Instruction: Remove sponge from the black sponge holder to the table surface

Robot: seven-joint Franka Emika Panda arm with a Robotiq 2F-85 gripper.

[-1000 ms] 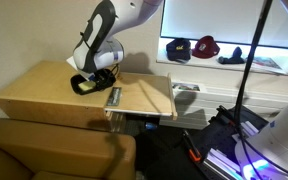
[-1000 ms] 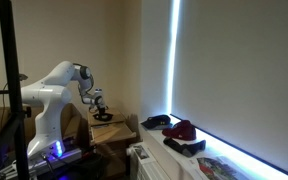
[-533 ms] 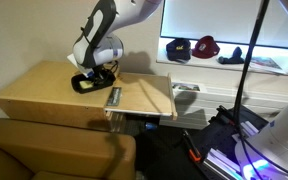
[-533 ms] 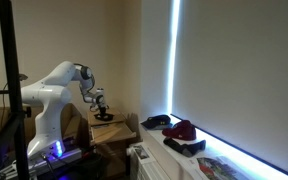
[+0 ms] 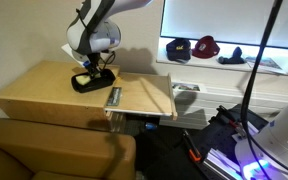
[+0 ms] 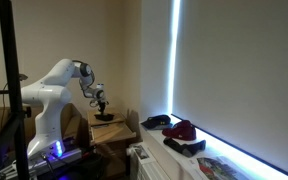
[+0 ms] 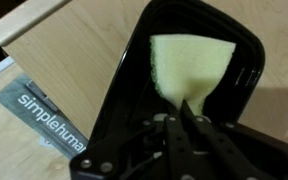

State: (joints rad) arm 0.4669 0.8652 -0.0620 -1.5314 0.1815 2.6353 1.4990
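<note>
Next, my gripper rises over the holder's rim, moves past the grey simplehuman package and lowers to release, since bare table surface lies past that package.
In the wrist view my gripper [image 7: 184, 104] is shut on the near edge of the pale yellow sponge [image 7: 191, 62], which pinches to a point between the fingers. The black sponge holder [image 7: 132, 75] shows around and under the sponge; whether the sponge still touches it I cannot tell. In both exterior views the gripper [image 5: 92, 68] [image 6: 101, 104] points down just above the holder [image 5: 85, 85] on the far part of the tan table surface [image 5: 44, 95]. In exterior view 1 the sponge shows as a pale yellow patch in the holder; in exterior view 2 it is too small to make out.
A grey simplehuman package [image 7: 42, 100] [image 5: 113, 97] lies on the table beside the holder, near the seam between the table's panels. A brown couch [image 5: 54, 148] stands in front of the table. Caps lie on a sill [image 5: 204, 47] by the window.
The jaws have closed on the sponge's edge. The wrist has risen a little above the holder and the arm stands more upright than a second ago.
</note>
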